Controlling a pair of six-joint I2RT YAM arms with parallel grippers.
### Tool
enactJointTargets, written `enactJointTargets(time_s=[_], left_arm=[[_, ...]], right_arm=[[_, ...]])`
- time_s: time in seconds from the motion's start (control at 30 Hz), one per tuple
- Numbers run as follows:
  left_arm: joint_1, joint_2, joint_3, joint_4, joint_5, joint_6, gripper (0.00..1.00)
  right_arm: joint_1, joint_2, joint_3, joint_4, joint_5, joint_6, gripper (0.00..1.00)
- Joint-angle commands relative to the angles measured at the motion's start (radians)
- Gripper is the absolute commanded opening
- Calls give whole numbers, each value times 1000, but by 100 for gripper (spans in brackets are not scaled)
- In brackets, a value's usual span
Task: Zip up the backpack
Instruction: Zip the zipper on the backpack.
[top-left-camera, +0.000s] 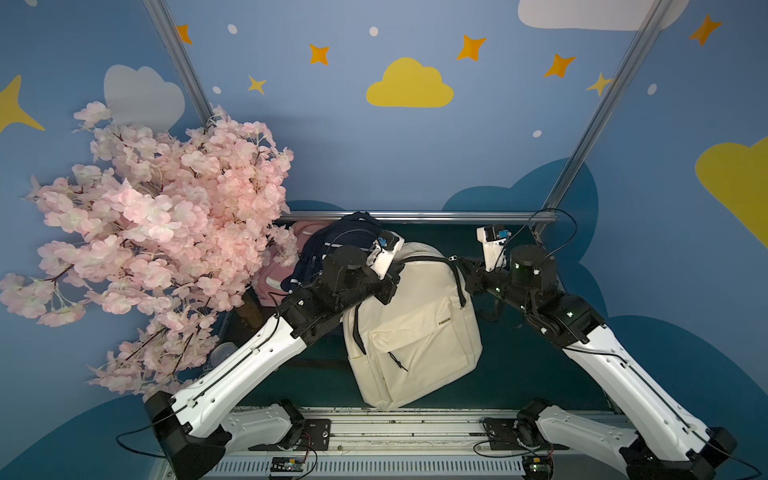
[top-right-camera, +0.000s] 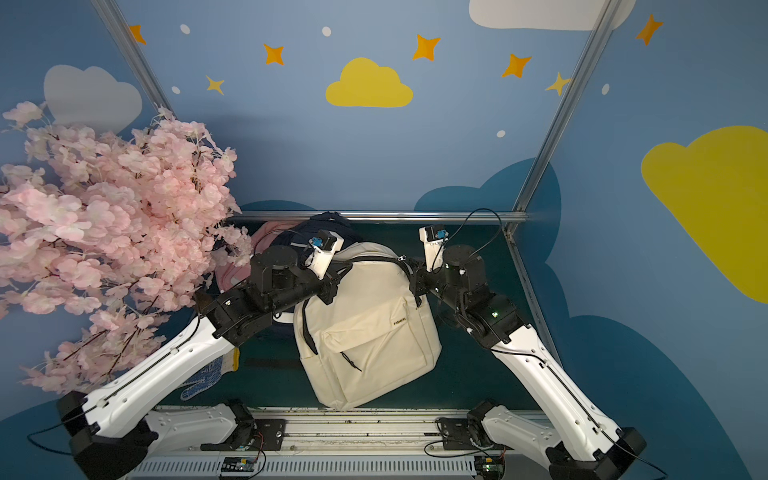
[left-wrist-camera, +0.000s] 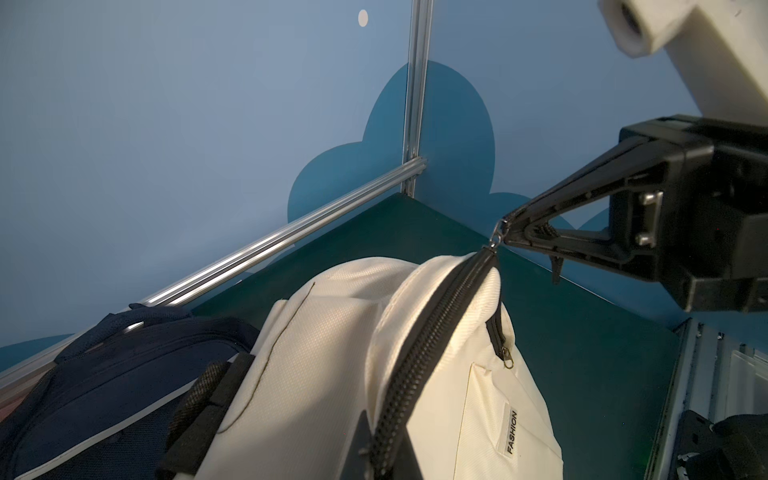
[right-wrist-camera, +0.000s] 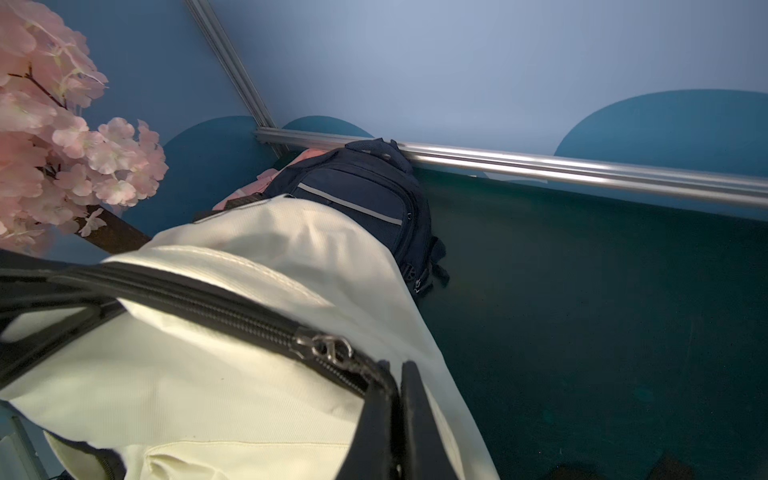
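The second slider (top-left-camera: 462, 303) is hanging below and back from my right gripper. My right gripper will next pull the metal pull down the side of the backpack to meet it and then let go.
A cream backpack (top-left-camera: 415, 328) (top-right-camera: 365, 328) lies on the dark green table, its black main zipper (left-wrist-camera: 419, 345) running over the top. My left gripper (top-left-camera: 387, 289) (left-wrist-camera: 386, 451) is at the backpack's top left corner, shut on the zipper's edge there. My right gripper (top-left-camera: 462, 266) (right-wrist-camera: 399, 415) is at the top right, shut on the metal zipper pull (left-wrist-camera: 497, 235). The slider (right-wrist-camera: 328, 349) sits just ahead of its fingertips. A second slider (left-wrist-camera: 507, 362) hangs down the backpack's side.
A navy backpack (top-left-camera: 332, 245) and a pink backpack (top-left-camera: 270, 278) lie behind the left arm. A pink blossom tree (top-left-camera: 158, 216) fills the left side. An aluminium rail (top-left-camera: 415, 217) bounds the table's back. A dotted glove (top-right-camera: 208, 378) lies under the left arm.
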Motion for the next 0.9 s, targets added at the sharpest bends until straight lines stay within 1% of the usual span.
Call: enactJointTargets(time_s=[0.0,0.3,0.47,0.6,0.73,0.87], left_arm=[[22,-22,6,49,-38,-26,3],[39,39,48,86,-25,-58,2],[40,79,81,106,-30,-68,3],[51,123,114,118,-44,-66,3],[63,175,146,127,-46,-70,2],[67,229,179,129,-22,-77,3]], right_arm=[[-22,-44,-71,30,-18,48,0],[-24,-141,-330,52,-52,146,0],[-24,-154,-465,88,-59,220,0],[-28,-147,-575,94,-33,286,0],[-38,-170,-653,100,-11,332,0],[-49,-190,-678,113,-19,335,0]])
